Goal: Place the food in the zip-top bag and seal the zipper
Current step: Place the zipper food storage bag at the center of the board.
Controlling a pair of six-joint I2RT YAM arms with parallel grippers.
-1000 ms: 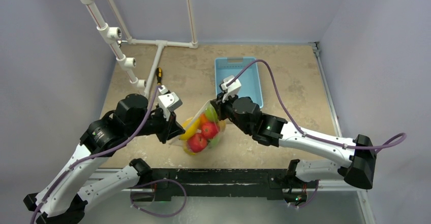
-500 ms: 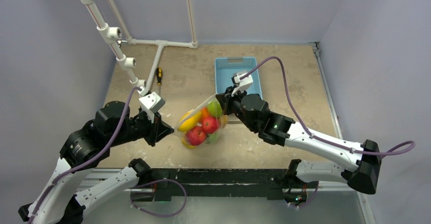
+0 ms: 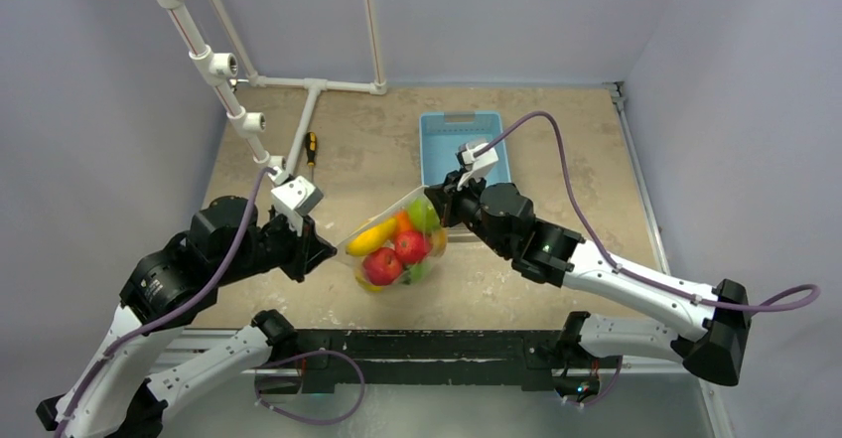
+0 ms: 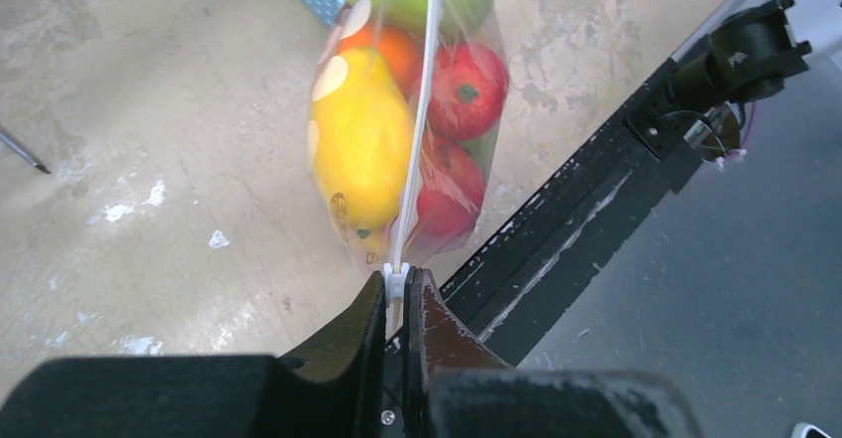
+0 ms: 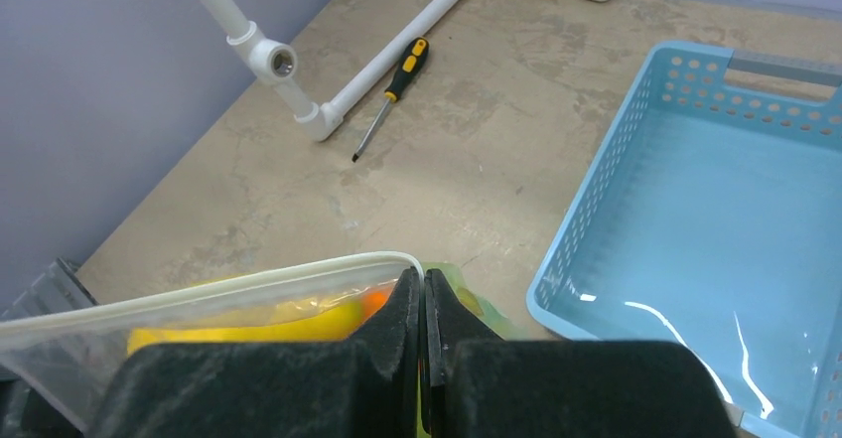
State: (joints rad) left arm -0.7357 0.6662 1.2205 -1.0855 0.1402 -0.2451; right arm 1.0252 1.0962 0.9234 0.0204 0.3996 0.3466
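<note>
The left gripper moves down and outward toward the tabletop beside the yellow fruit next to release the zipper's end, because the bag (image 3: 392, 251) hangs stretched between both grippers.
The zip-top bag (image 3: 392, 251) hangs stretched between my two grippers, with the food inside. A yellow fruit (image 4: 362, 140), red ones (image 4: 467, 88), an orange one and a green one show through the plastic. The zipper (image 4: 418, 130) runs taut as a thin white line from one gripper to the other. My left gripper (image 4: 399, 284) is shut on the zipper's near end, where a small white tab sits between the fingertips. My right gripper (image 5: 424, 277) is shut on the bag's other top corner, with the zipper (image 5: 248, 284) curving off to its left.
The light-blue basket (image 3: 467, 150) stands empty behind the right gripper. A yellow-and-black screwdriver (image 5: 392, 95) lies beside the white pipe frame (image 3: 298, 85) at the back left. The black table rail (image 4: 586, 229) runs in front of the bag.
My left gripper has drawn back to the left and my right gripper has shifted slightly right, pulling the bag's mouth edge straight. Little has moved in the last half second.
</note>
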